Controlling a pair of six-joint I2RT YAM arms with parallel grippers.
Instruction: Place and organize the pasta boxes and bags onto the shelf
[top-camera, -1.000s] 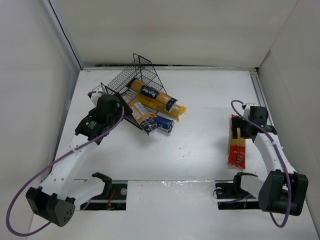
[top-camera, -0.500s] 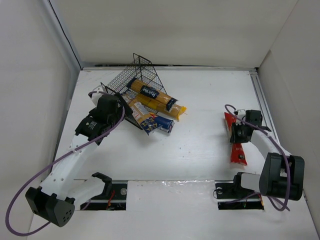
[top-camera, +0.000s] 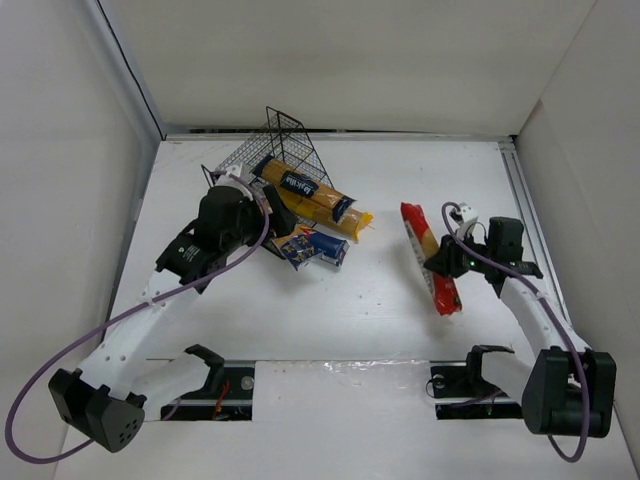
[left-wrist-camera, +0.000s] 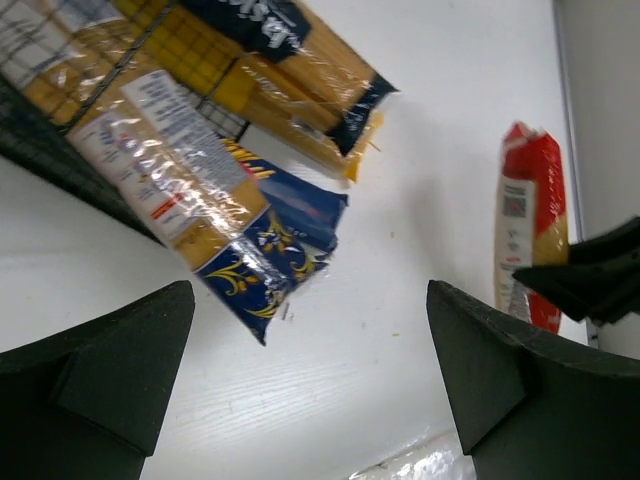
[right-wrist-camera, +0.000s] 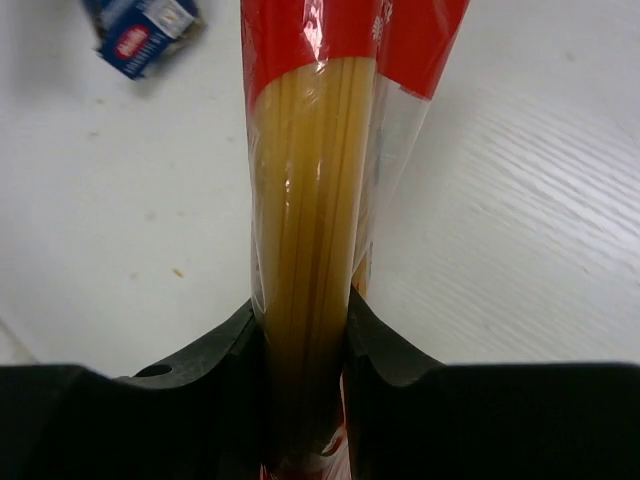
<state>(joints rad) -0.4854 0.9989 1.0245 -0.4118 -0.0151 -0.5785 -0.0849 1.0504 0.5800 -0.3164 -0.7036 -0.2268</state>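
Note:
My right gripper will next swing and turn outward and to its left in the top view, over the rack's bare far mesh (top-camera: 252, 149), to release the bag.
The shelf (top-camera: 272, 148), a black wire-mesh rack, lies tipped at the back left with several pasta packs spilling from it. An orange-brown pack with a dark label (top-camera: 300, 187) lies across its mesh. A clear bag with a dark-blue end (top-camera: 318, 247) lies in front of the rack. My left gripper (top-camera: 246, 202) hovers over these packs, open and holding nothing (left-wrist-camera: 310, 300). Below it lie the blue-ended bag (left-wrist-camera: 262, 250) and the shelf's mesh (left-wrist-camera: 40, 155). My right gripper (top-camera: 448, 262) is shut on the red-and-yellow spaghetti bag (top-camera: 428, 256), held off the table. Both fingers squeeze the bag (right-wrist-camera: 308, 150) across its width at the gripper (right-wrist-camera: 305, 320).
A small dark-blue box (right-wrist-camera: 140, 35) lies on the table beyond the held bag. White walls close in the table on the left, back and right. A metal rail (top-camera: 520, 190) runs along the right edge. Both arm bases sit at the near edge.
My right gripper shut on the spaghetti bag at the right edge, lifted it and carried it left toward the middle. My left arm shifted slightly toward the shelf.

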